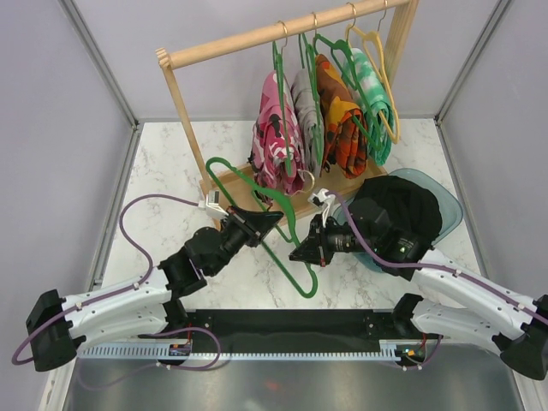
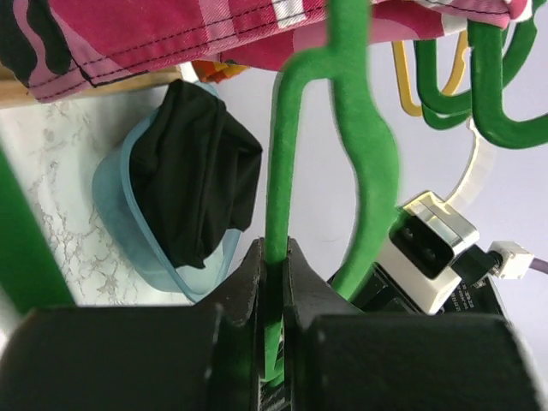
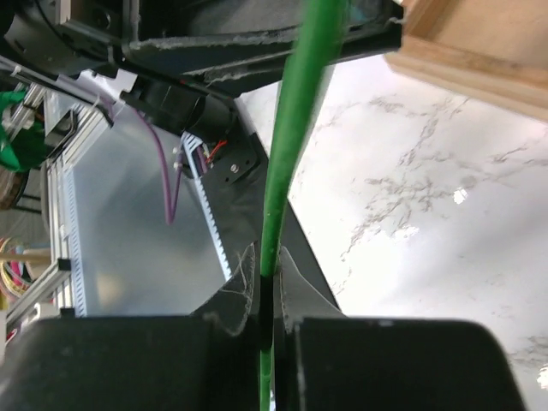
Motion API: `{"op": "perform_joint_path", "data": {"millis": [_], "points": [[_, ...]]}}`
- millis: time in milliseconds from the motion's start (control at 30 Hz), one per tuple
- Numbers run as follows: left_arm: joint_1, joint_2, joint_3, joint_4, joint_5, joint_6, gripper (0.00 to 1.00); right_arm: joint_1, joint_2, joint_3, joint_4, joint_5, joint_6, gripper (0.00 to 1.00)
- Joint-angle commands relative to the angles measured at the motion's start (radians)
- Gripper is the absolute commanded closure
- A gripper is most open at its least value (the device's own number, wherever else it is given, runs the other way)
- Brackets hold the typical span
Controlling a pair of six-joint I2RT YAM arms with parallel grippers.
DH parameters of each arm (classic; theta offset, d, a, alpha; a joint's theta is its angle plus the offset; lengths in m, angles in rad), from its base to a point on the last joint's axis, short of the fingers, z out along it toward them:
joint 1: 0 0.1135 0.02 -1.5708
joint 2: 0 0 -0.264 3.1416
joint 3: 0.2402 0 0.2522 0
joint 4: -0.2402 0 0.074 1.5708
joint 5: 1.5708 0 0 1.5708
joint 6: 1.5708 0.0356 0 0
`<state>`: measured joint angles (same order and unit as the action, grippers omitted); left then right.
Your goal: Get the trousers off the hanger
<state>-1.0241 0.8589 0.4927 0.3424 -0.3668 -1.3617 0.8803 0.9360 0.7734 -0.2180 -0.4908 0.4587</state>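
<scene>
I will next carry the empty hanger up and outward with my right gripper, hook it on and release it, because the bar's bare part is above and outward of the gripper.
An empty green hanger is held low over the table by both grippers. My left gripper is shut on one of its bars. My right gripper is shut on another bar. The plain black trousers lie in a blue bin, also in the left wrist view. The pink camouflage trousers, grey trousers and orange-patterned trousers hang on green hangers and the green-white trousers on a yellow one on the wooden rack.
The yellow hanger hangs at the rail's right end. The rack's wooden base lies just behind the grippers. Grey walls close in the marble table on three sides.
</scene>
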Motion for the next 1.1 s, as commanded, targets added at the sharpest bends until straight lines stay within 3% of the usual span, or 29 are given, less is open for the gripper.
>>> {"op": "perform_joint_path", "data": {"millis": [0,133,300,367,533,700,800,1067], "points": [[-0.007,-0.008,0.009,0.073,-0.055,-0.010,0.98,0.008,-0.026,0.049,0.049,-0.011,-0.040,1.00],[-0.007,0.014,0.010,0.089,-0.008,0.003,0.92,0.006,-0.057,0.049,0.016,0.004,-0.060,1.00],[-0.008,0.037,0.021,0.098,0.087,0.033,0.65,-0.023,-0.107,0.029,-0.006,0.027,-0.051,1.00],[-0.007,0.035,0.018,0.099,0.115,0.052,0.49,-0.038,-0.129,0.032,-0.020,0.041,-0.080,1.00],[-0.007,-0.012,0.000,0.101,0.209,0.170,0.22,-0.047,-0.200,0.086,-0.118,0.121,-0.245,1.00],[-0.007,-0.119,0.023,0.023,0.348,0.404,0.13,-0.044,-0.229,0.148,-0.256,0.221,-0.403,1.00],[-0.007,-0.213,0.072,-0.109,0.423,0.546,0.10,-0.035,-0.200,0.230,-0.331,0.274,-0.478,1.00],[-0.007,-0.484,0.204,-0.480,0.402,0.832,0.08,-0.023,-0.010,0.487,-0.535,0.345,-0.500,1.00]]}}
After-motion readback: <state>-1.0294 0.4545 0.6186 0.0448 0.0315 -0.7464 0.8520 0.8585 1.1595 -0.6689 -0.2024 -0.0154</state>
